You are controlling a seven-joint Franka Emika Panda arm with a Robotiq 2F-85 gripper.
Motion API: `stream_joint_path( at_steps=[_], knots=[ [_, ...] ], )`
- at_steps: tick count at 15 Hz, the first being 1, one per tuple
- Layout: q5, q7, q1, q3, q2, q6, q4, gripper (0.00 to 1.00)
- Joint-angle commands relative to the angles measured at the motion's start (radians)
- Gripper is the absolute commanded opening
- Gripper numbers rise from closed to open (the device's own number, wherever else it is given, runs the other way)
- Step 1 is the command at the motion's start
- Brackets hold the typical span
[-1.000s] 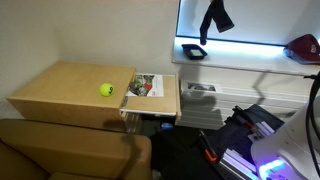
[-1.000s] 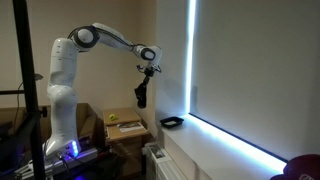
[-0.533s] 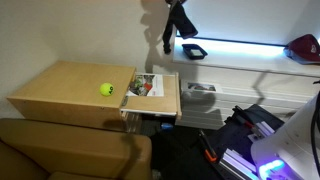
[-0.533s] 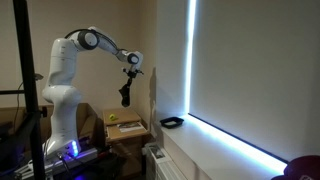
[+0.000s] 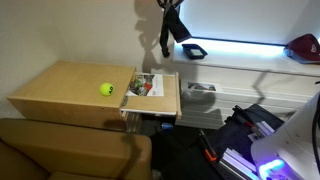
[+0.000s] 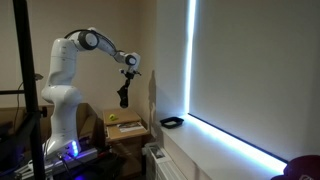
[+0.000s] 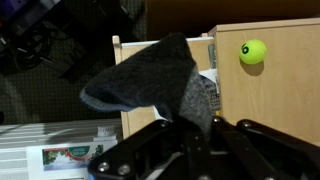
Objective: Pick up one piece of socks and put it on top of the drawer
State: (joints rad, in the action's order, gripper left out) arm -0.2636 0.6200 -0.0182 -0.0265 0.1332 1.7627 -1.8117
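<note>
The sock (image 5: pixel 172 30) should next go down and outward with my gripper, for release on the wooden top beside the tennis ball.
My gripper (image 5: pixel 172 8) is shut on a dark grey sock (image 5: pixel 172 30) and holds it high in the air; the sock hangs down from the jaws. In an exterior view the gripper (image 6: pixel 128 72) carries the sock (image 6: pixel 124 95) above the wooden drawer unit (image 6: pixel 125 130). In the wrist view the sock (image 7: pixel 150 78) fills the middle and is pinched at my gripper (image 7: pixel 197 128). The drawer unit's wooden top (image 5: pixel 65 90) lies below and to the left, with a yellow-green tennis ball (image 5: pixel 105 89) on it. The ball also shows in the wrist view (image 7: pixel 253 51).
The drawer (image 5: pixel 152 97) is pulled open with papers inside. A black bowl (image 5: pixel 193 50) sits on the lit window sill (image 5: pixel 250 55). A brown sofa (image 5: pixel 70 150) is in the foreground. A red object (image 5: pixel 303 47) lies at the sill's far end.
The gripper has carried the sock from above the window sill toward the drawer unit; over the last half second it has moved a little further left and down.
</note>
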Motion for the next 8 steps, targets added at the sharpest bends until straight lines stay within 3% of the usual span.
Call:
stream_joint_path(
  at_steps=[1,4,8],
  knots=[
    [0.034,-0.037,-0.034,0.032,0.1,0.034,0.011,0.01],
    [0.111,-0.009,-0.105,0.065,0.217,0.195,0.069,0.01],
    [0.257,0.069,-0.21,0.06,0.354,0.406,0.2,0.01]
  ],
)
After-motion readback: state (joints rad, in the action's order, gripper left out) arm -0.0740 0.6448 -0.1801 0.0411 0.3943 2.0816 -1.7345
